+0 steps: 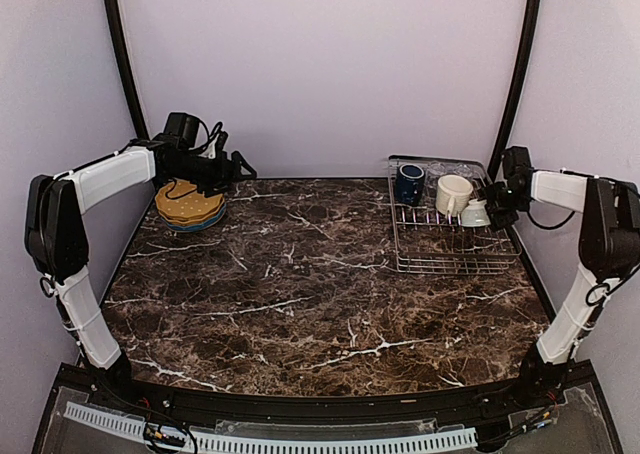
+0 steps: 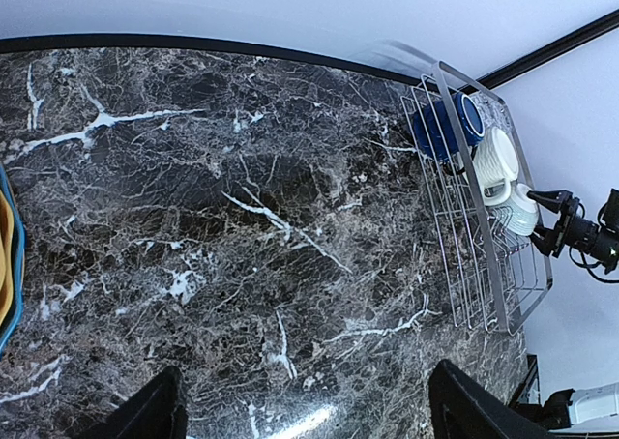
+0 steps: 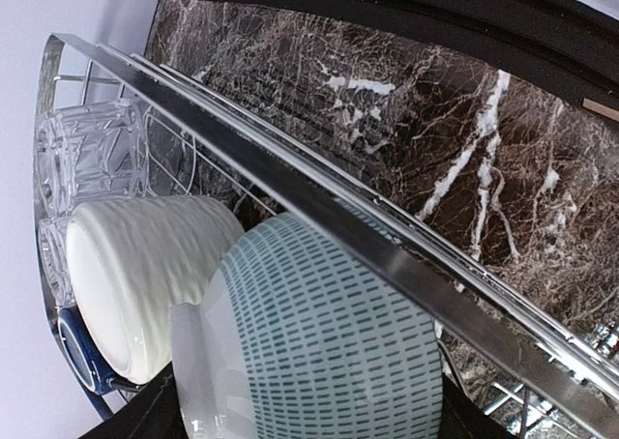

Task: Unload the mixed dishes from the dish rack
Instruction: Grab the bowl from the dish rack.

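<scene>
The robot's right gripper will go up, move toward the plates, lower the bowl (image 1: pixel 476 214) and let go of it on the marble between the plates and the rack, since that marble is bare.
The dish rack (image 1: pixel 452 264) stands at the back right. In it are a dark navy mug (image 1: pixel 408 184), a cream mug (image 1: pixel 453 194) and a small pale greenish bowl (image 1: pixel 476 214). My right gripper (image 1: pixel 497 206) is closed around the bowl (image 3: pixel 329 342) inside the rack's right rim (image 3: pixel 319 197). The right wrist view also shows the cream mug (image 3: pixel 135 265), a clear glass tumbler (image 3: pixel 92 159) and the navy mug (image 3: pixel 73 352). The yellow plates (image 1: pixel 188 204) lie stacked on a blue plate (image 1: pixel 195 224) at the back left. My left gripper (image 1: pixel 240 169) is open and empty beside them.
The marble table (image 1: pixel 300 294) has a black raised edge along the front. Black frame posts (image 1: pixel 120 44) rise at both back corners. The left wrist view shows the rack (image 2: pixel 503 294) far right and the plates' edge (image 2: pixel 5 265) far left.
</scene>
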Motion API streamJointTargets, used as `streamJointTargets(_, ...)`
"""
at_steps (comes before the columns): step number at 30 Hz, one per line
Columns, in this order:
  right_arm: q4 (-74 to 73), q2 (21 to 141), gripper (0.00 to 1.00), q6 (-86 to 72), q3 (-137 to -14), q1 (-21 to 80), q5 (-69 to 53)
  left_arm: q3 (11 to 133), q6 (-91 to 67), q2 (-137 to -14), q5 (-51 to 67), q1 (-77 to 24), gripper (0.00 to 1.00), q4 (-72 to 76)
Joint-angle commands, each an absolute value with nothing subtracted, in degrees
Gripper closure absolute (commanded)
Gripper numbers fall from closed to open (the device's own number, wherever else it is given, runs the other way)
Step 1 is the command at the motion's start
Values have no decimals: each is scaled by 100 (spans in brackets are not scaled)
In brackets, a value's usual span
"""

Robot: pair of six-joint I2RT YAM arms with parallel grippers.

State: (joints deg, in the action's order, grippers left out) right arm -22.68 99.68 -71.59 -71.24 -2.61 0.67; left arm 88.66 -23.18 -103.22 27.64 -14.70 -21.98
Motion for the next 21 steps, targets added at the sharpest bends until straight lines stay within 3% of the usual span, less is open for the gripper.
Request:
streamJointTargets(1, -2222, 9491, 53, -6744, -7131, -189, 287, 8851, -2340, -10301, 2837, -1518, 14, -2254)
streamJointTargets(10, -1965, 9032, 59, -5292, -6993, -175, 45, 8851, -2333, -10277, 2830, -1521, 14, -2251)
streamJointTargets(21, -585, 8205, 65, -2692, -6388, -82, -1238, 8838, -2352, -10239, 2876, -1521, 14, -2228)
